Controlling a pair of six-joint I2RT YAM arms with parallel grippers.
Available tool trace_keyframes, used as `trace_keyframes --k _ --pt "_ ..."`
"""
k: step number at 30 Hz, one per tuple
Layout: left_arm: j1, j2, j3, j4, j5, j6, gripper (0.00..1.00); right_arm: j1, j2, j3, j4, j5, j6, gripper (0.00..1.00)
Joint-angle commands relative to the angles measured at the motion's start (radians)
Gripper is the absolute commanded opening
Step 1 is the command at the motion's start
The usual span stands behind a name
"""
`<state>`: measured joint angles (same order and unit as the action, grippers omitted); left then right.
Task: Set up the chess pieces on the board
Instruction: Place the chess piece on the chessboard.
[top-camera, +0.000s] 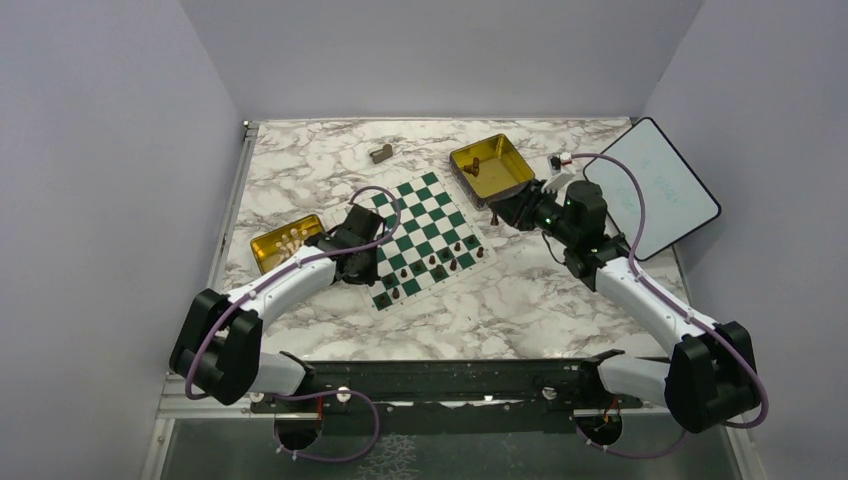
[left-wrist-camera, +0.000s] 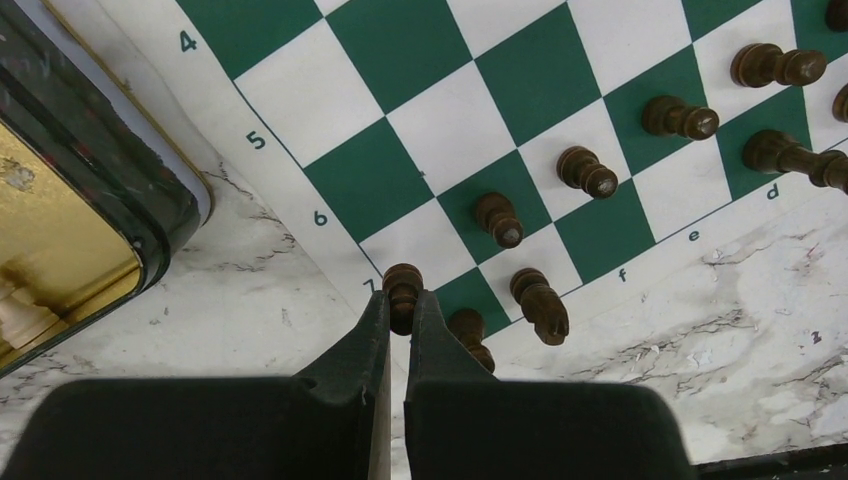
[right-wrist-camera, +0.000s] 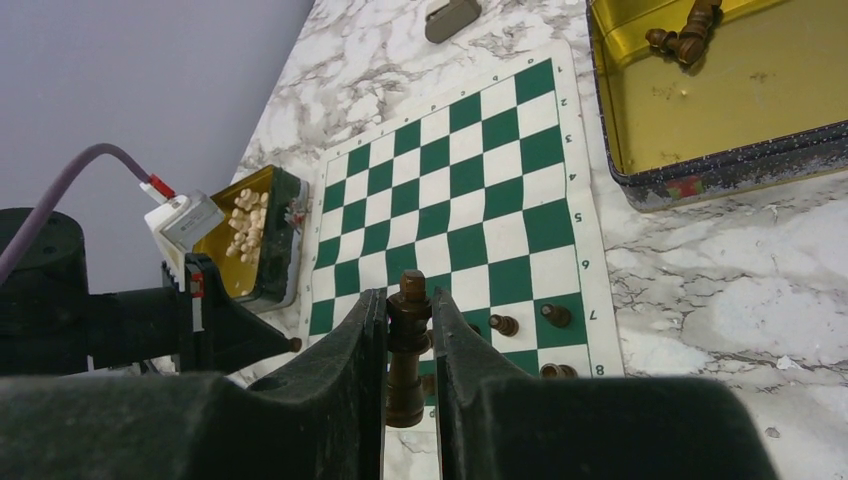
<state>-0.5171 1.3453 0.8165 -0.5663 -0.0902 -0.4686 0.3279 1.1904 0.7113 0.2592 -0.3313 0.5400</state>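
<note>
I should next bring the small brown pawn down with my left gripper onto the empty white edge square (top-camera: 376, 288) (left-wrist-camera: 420, 248) below that gripper and let go, because that square ends the pawns' row.
The board (top-camera: 418, 212) lies mid-table, chequered green and white. Several dark brown chess pieces (top-camera: 447, 256) stand along its near rows. My left gripper (left-wrist-camera: 403, 303) is shut on a small brown pawn (left-wrist-camera: 403, 282) at the board's (left-wrist-camera: 520, 70) edge square by the "7" mark, with other pawns (left-wrist-camera: 498, 218) beside it. In the top view that gripper (top-camera: 368, 266) is at the board's left side. My right gripper (right-wrist-camera: 408, 300) is shut on a tall dark king (right-wrist-camera: 407, 350), held upright over the table beside the board (right-wrist-camera: 470, 190). From above, this gripper (top-camera: 502, 212) hangs just off the board's right edge.
A gold tin (top-camera: 512, 160) at the back right holds a few brown pieces (top-camera: 476, 166). A second gold tin (top-camera: 270, 250) with pale pieces sits left of the board. A grey-tan block (top-camera: 381, 153) lies behind the board. A white panel (top-camera: 650, 188) leans at the right.
</note>
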Motion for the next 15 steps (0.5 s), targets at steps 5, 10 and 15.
trace_keyframes --k 5,10,15 --pt "0.006 0.036 -0.030 0.073 0.055 -0.015 0.01 0.002 -0.033 -0.010 -0.006 -0.016 -0.014 0.01" --pt "0.006 0.052 -0.034 0.077 0.060 -0.012 0.02 0.002 -0.030 0.001 -0.015 -0.013 -0.017 0.01" --pt "0.006 0.066 -0.036 0.078 0.070 -0.009 0.03 0.002 -0.026 0.015 -0.023 -0.010 -0.021 0.01"
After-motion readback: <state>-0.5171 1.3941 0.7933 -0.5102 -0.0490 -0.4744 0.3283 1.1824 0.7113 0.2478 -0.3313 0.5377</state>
